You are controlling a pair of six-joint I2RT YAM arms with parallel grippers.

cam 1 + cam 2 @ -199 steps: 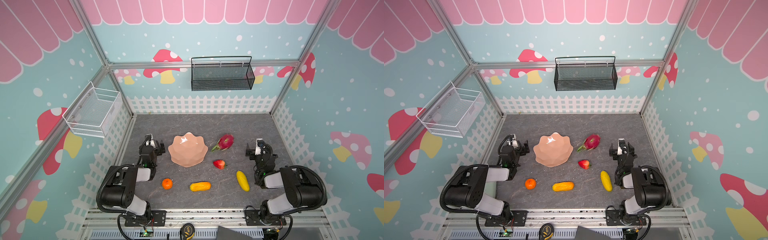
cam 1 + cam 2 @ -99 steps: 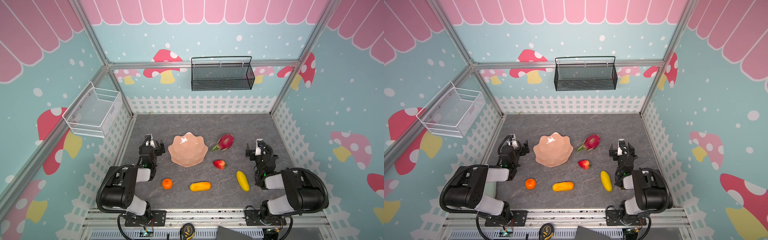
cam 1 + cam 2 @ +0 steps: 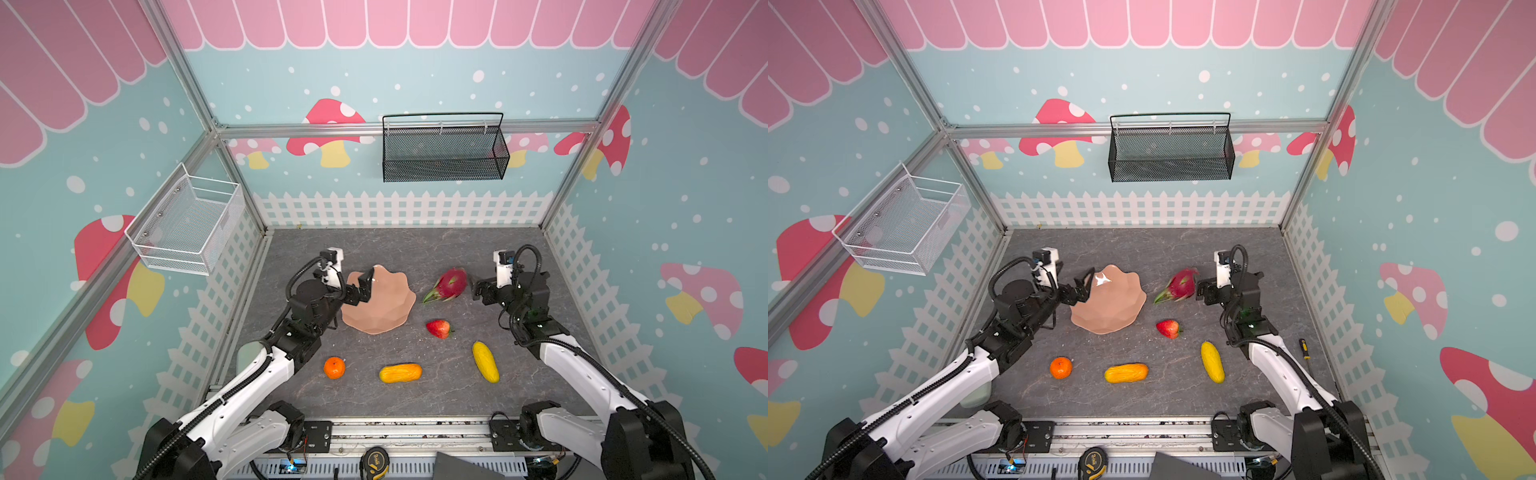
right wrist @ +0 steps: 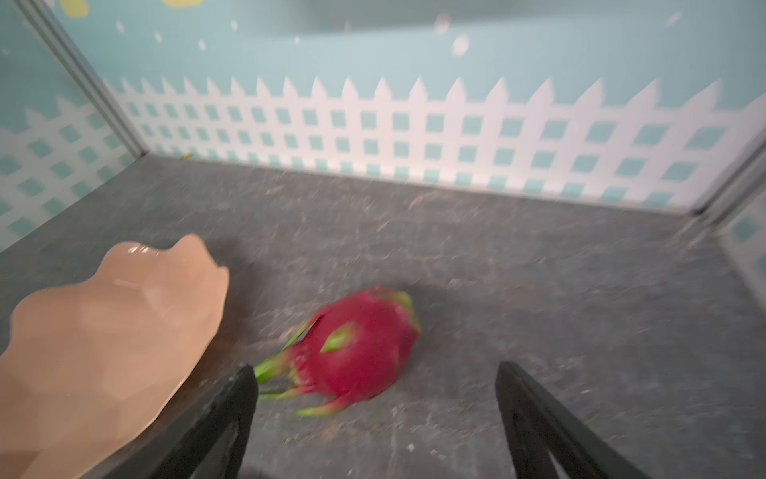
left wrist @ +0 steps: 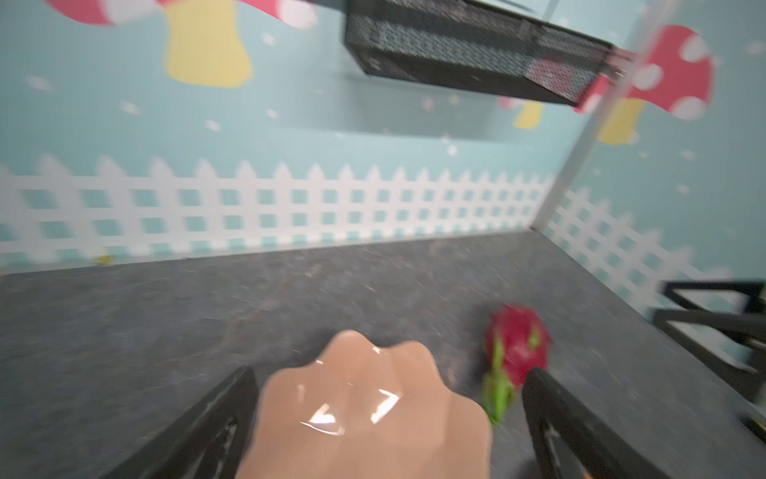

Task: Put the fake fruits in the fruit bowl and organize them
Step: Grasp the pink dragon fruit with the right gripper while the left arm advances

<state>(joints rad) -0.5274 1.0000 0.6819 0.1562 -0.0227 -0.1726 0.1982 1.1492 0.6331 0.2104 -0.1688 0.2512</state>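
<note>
My right gripper should move its open fingers down and outward onto the dragon fruit's round body [image 3: 454, 280], clear of the leafy tip, because it is below, outward and toward the bowl [image 3: 380, 303].
The peach-pink fruit bowl [image 3: 380, 303] [image 3: 1111, 301] sits mid-table with no fruit in it. My left gripper [image 3: 360, 289] [image 5: 389, 377] hovers open over the bowl's left rim. The magenta dragon fruit [image 3: 449, 284] [image 4: 356, 348] lies right of the bowl. My right gripper [image 3: 477, 291] [image 4: 375, 371] is open just beside it, and the fruit lies just ahead of the fingertips. The strawberry [image 3: 438, 328], small orange [image 3: 334, 368], mango [image 3: 400, 372] and yellow bumpy fruit [image 3: 485, 361] all lie on the table nearer the front.
A black mesh basket [image 3: 444, 151] hangs on the back wall and a white wire basket [image 3: 187, 224] on the left wall. Fence-printed walls enclose the grey table. A screwdriver [image 3: 1305, 348] lies by the right wall and a tape measure [image 3: 375, 459] on the front rail.
Both arms have unfolded and swung inward: the left gripper to the bowl's rim, the right gripper up to the dragon fruit. No fruit has moved.
</note>
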